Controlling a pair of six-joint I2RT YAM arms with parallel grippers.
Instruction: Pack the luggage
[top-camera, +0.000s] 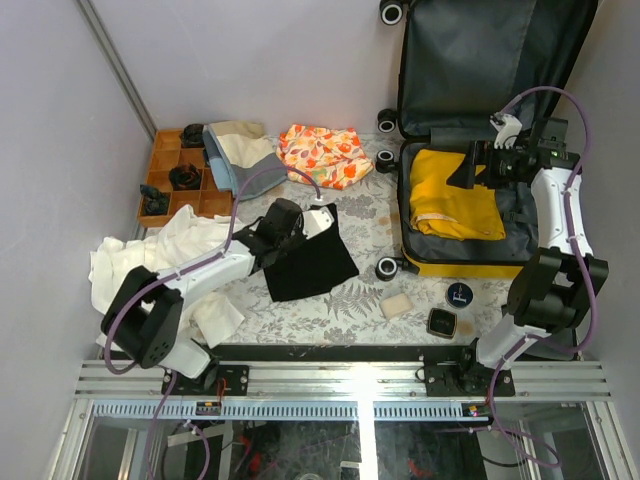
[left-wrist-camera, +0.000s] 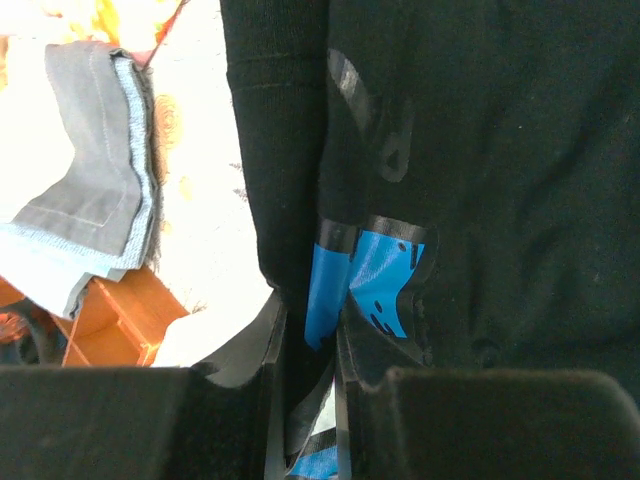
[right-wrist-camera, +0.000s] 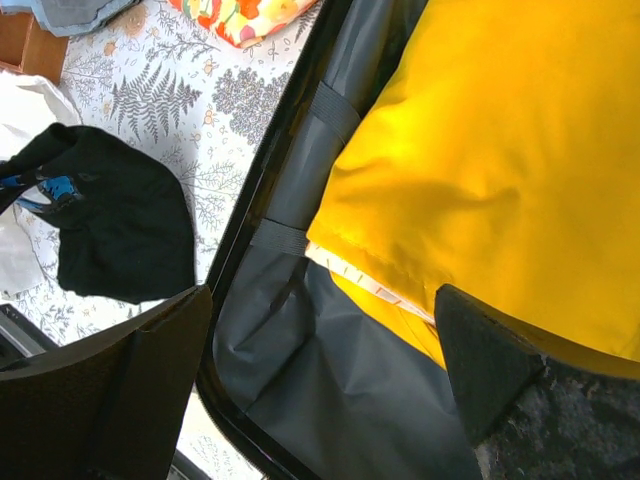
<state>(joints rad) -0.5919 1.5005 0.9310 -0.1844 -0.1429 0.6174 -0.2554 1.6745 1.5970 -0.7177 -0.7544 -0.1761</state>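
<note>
My left gripper will pull the pinched far edge back over the near part of the black garment and release it there, because the cloth still lies spread out.
The luggage lies open at the right, a yellow shell with dark lining, its lid leaning up against the back wall. A yellow garment lies inside it and also shows in the right wrist view. My right gripper hovers open and empty over the suitcase; in its own view the lining is below it. My left gripper is shut on a black garment with a blue print, at the table's middle; its own view shows the jaws pinching the cloth.
An orange compartment tray stands at the back left, beside a denim and beige garment and a floral orange cloth. A white cloth lies under the left arm. A beige block and two small black tins lie in front of the suitcase.
</note>
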